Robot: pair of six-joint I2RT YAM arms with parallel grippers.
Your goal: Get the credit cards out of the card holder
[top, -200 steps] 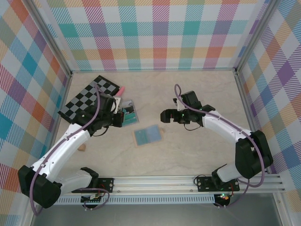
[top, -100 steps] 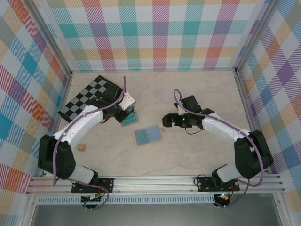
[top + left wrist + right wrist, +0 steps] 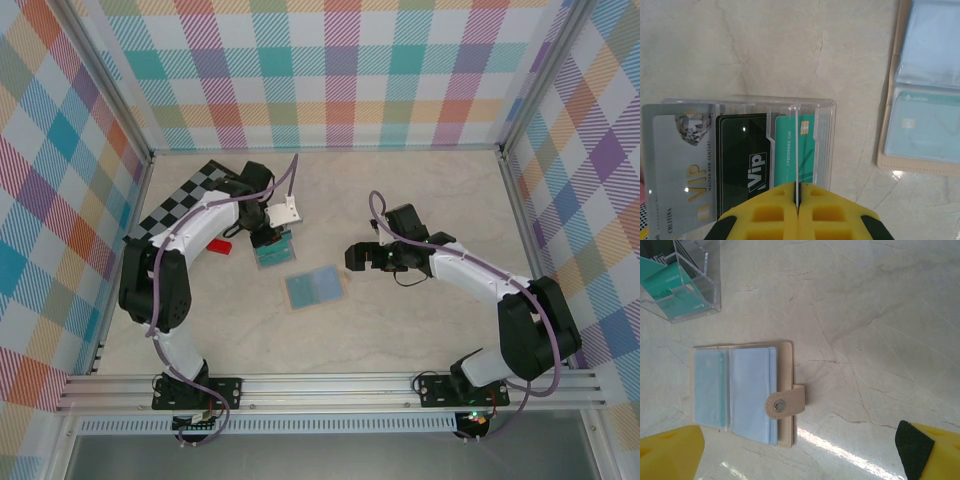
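Next, my left gripper takes the teal card it holds down into the clear box's slot with the other teal card, since its edge already lines up.
The tan card holder lies open on the table, its light-blue panels up and its snap tab pointing right. A pale teal card shows through one pocket. My left gripper is shut on a thin teal card seen edge-on, right over a clear plastic box with silver, black and teal cards in it. In the top view that gripper hangs above the box, left of the holder. My right gripper stands open beside the holder's right edge, its yellow fingers holding nothing.
A black-and-white checkered board lies at the back left, partly under the left arm. A small red-pink object sits just left of the clear box. Plaid walls enclose the marble-patterned table on three sides.
The left arm has swung back and to the right, bringing its gripper over the clear box. The right gripper has shifted slightly and stays beside the open holder.
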